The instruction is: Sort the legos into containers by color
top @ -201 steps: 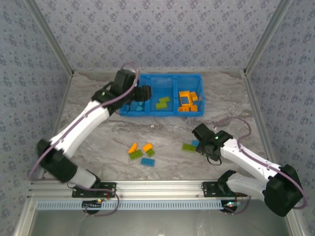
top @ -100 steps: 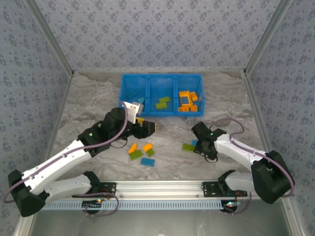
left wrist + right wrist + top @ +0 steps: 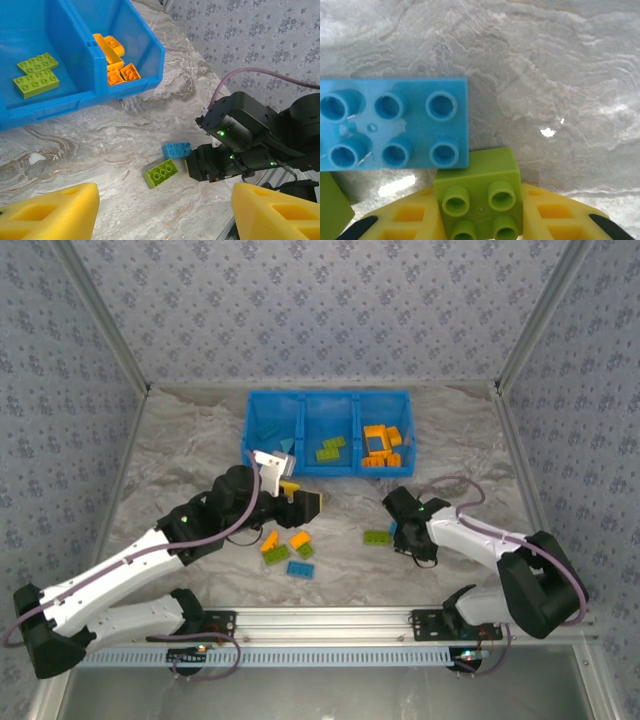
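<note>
The lime green brick should next go up and outward with my right gripper, over the bin's middle section (image 3: 325, 432), and be released there. That section of green bricks is outward of the gripper.
The long blue bin (image 3: 325, 472) holds light blue bricks (image 3: 268, 433) in its left compartment, lime green bricks (image 3: 331, 448) in the middle and orange bricks (image 3: 381, 446) on the right. My right gripper (image 3: 403, 536) sits low on the table, shut on a small lime green brick (image 3: 479, 191). That brick touches a light blue brick (image 3: 395, 127) lying flat. Another green brick (image 3: 161, 172) lies just left of them. My left gripper (image 3: 306, 502) hovers open and empty over the table's middle, above several loose orange, green and blue bricks (image 3: 288, 552).
The bin's front wall (image 3: 75, 102) stands close ahead of the left gripper. The right arm's black wrist (image 3: 240, 135) and its purple cable (image 3: 260, 74) lie to the right. A metal rail (image 3: 320, 620) runs along the near edge.
My left arm has swung from over the bin's left compartment across to the table's middle. My right gripper has edged left against the green and blue bricks.
</note>
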